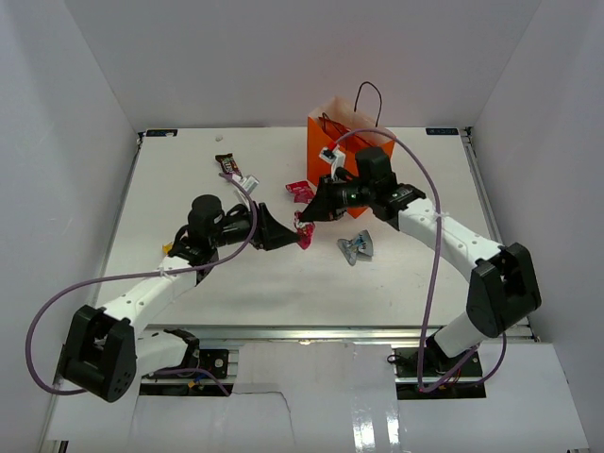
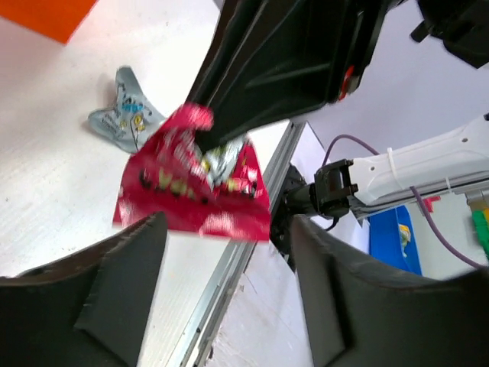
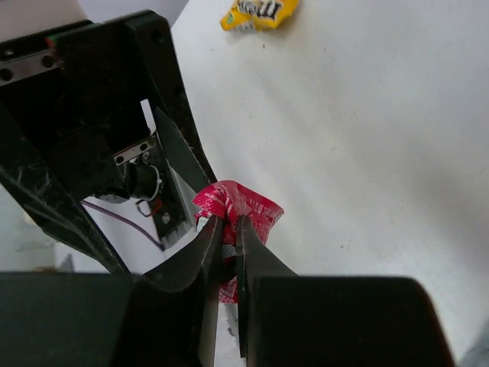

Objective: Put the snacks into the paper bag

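Observation:
The orange paper bag's opening point(image 1: 353, 121) is outward of my right gripper. My right gripper will next lift the red packet it is holding, carry it outward over the bag's opening and let it go.
A shiny red snack packet point(image 1: 304, 233) point(image 2: 191, 183) point(image 3: 248, 206) hangs above the table's middle. My right gripper point(image 1: 308, 220) point(image 3: 228, 229) is shut on its top edge. My left gripper point(image 1: 286, 232) point(image 2: 229, 283) faces it from the left, open, with its fingers point(image 2: 122, 283) just short of the packet and not touching it. The orange paper bag point(image 1: 342, 142) point(image 2: 46, 15) stands upright at the back, behind the right arm. On the table lie a silver-blue wrapper point(image 1: 357, 247) point(image 2: 122, 115), a pink-red wrapper point(image 1: 299, 190) and a dark brown candy bar point(image 1: 226, 163).
The left arm's pale wrist camera shows beside the candy bar. A yellow packet point(image 1: 167, 249) point(image 3: 260, 11) sits by the left arm's wrist. White walls close in the table on three sides. Purple cables loop off both arms.

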You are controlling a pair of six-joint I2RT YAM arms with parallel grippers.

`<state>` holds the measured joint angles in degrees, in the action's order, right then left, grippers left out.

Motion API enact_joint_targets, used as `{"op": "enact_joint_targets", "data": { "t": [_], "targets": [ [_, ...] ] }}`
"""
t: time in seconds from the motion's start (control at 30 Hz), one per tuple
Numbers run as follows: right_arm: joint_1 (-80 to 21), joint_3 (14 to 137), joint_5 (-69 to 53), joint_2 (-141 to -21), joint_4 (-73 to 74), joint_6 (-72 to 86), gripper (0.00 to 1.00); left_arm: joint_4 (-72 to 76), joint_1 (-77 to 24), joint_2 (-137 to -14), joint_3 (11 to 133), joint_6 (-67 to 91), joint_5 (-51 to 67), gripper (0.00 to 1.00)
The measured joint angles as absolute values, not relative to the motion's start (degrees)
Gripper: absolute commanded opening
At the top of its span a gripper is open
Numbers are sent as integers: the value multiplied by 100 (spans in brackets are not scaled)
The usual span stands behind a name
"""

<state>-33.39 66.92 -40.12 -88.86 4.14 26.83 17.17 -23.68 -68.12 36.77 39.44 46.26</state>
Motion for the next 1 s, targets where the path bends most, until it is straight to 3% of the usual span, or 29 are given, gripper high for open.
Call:
{"op": "enact_joint_targets", "data": {
  "t": [0.23, 0.47, 1.0],
  "targets": [
    [-3068, 7817, -4169, -8009, 1334, -12, 8, 1275, -2263, -5870, 3852, 3708, 3959, 88],
    [-2265, 9299, -3900, -7747, 1476, -1238, 8, 414, -2244, -5468, 3905, 3450, 2786, 91],
    [-1758, 10892, -2886, -10479, 1354, -3072, 8, -414, -2224, -4873, 3428, 3594, 1717, 92]
  ]
}}
